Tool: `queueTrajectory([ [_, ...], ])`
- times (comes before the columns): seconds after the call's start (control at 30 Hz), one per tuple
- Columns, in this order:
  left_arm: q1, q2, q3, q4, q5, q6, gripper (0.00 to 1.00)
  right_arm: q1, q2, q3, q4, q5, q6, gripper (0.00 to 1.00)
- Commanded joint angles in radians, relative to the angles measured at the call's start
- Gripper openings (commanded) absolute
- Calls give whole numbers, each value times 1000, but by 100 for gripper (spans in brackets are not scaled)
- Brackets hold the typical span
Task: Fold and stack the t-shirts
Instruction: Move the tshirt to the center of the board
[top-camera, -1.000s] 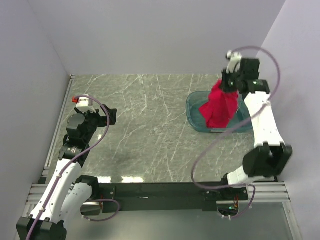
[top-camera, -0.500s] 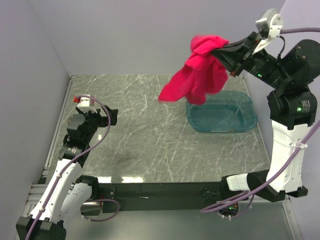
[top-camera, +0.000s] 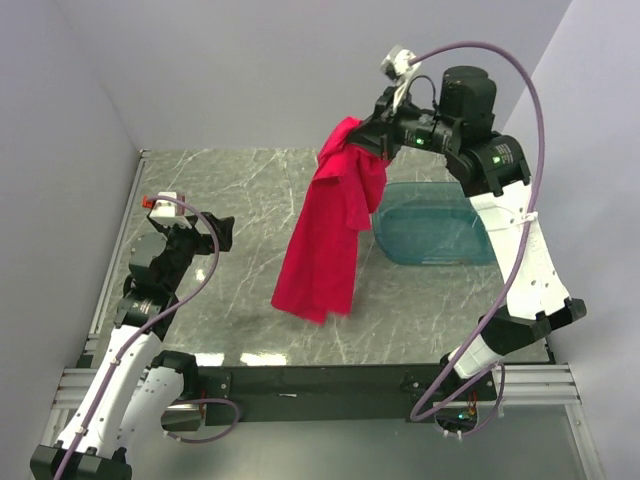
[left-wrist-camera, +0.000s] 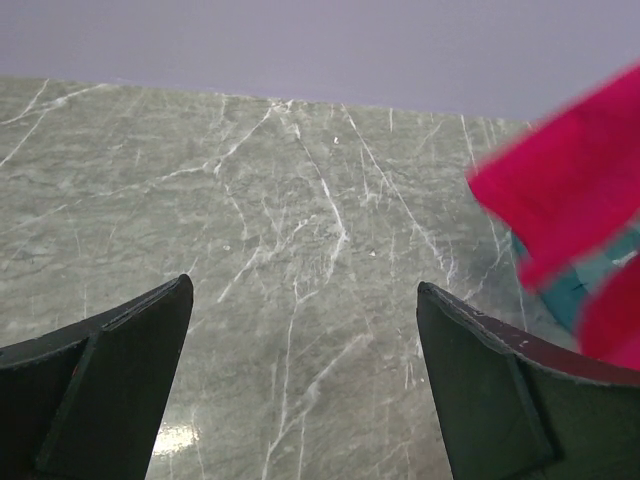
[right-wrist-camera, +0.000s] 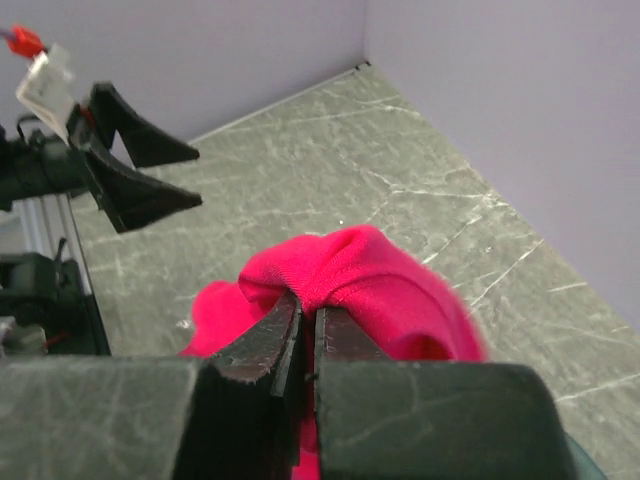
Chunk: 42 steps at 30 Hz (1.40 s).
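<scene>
My right gripper next comes down only a little, over the marble (top-camera: 367, 248) beside the bin, and releases the red t-shirt, which still hangs in the air, so that it drops.
A red t-shirt (top-camera: 325, 245) hangs in the air above the middle of the marble table, pinched at its top by my right gripper (top-camera: 362, 140), which is shut on the cloth. In the right wrist view the fabric (right-wrist-camera: 380, 290) bunches around the closed fingertips of that gripper (right-wrist-camera: 308, 312). My left gripper (top-camera: 215, 232) is at the table's left side, open and holding nothing. In the left wrist view it (left-wrist-camera: 305, 300) spreads wide over bare marble, with the red shirt (left-wrist-camera: 570, 205) blurred at the right edge.
A clear blue plastic bin (top-camera: 445, 235) sits at the back right of the marble table (top-camera: 250, 290), partly behind the hanging shirt. Grey walls close in the left, back and right sides. The left arm (right-wrist-camera: 110, 170) shows in the right wrist view.
The right arm lifted the red shirt out of the blue bin, swung it high, then carried it left; the shirt now hangs unfurled over the table's middle. The left arm barely moved.
</scene>
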Motion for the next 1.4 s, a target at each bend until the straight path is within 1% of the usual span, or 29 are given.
queueTrajectory([
  [0.0,-4,-20,-9,45,-6,18,99,42,-47,-14,31,50,-91,0],
  [0.13,-6,-26,-9,46,3,20,99,73,-50,-91,11,42,-137,0],
  [0.27,-7,-28,-8,46,10,21,99,99,-64,-217,23,68,-177,2],
  [0.37,-7,-29,-8,48,17,20,99,111,-67,-242,26,99,-185,2],
  [0.5,-7,-28,-9,49,20,20,99,114,-58,-228,28,134,-183,3],
  [0.57,-7,-28,-8,49,21,20,99,117,-50,-238,32,163,-180,5],
  [0.6,-7,-31,-8,49,24,20,99,116,-40,-246,40,181,-176,8],
  [0.63,-7,-31,-8,49,24,21,100,117,-33,-255,42,206,-174,27],
  [0.7,-7,-32,-8,48,26,21,100,120,-9,-274,34,290,-185,45],
  [0.73,-7,-34,-8,48,26,20,100,120,-3,-281,35,324,-188,67],
  [0.77,-7,-35,-8,48,27,21,99,120,2,-295,38,403,-195,73],
  [0.83,-7,-40,-8,48,27,23,99,119,-1,-309,48,460,-214,83],
  [0.9,-7,-43,-9,49,27,23,99,116,-29,-340,57,507,-238,86],
  [1.0,-7,-43,-6,49,38,23,99,108,-75,-415,75,504,-261,90],
  [1.1,-9,-46,-3,49,46,20,100,73,-114,-531,113,491,-234,93],
  [1.13,-7,-49,-5,49,46,20,99,32,-124,-566,129,478,-214,93],
  [1.17,-7,-52,-5,51,50,20,99,10,-130,-638,146,462,-161,93],
  [1.2,-9,-55,-5,51,52,20,99,-19,-136,-675,182,450,-127,93],
  [1.23,-9,-58,-5,52,55,18,99,-72,-139,-746,205,427,-87,91],
  [1.27,-9,-61,-5,52,59,17,99,-102,-141,-781,228,418,-2,90],
  [1.33,-9,-63,-6,58,66,15,99,-139,-145,-890,320,421,86,87],
  [1.37,-9,-62,-6,58,72,14,99,-151,-145,-921,350,436,163,87],
])
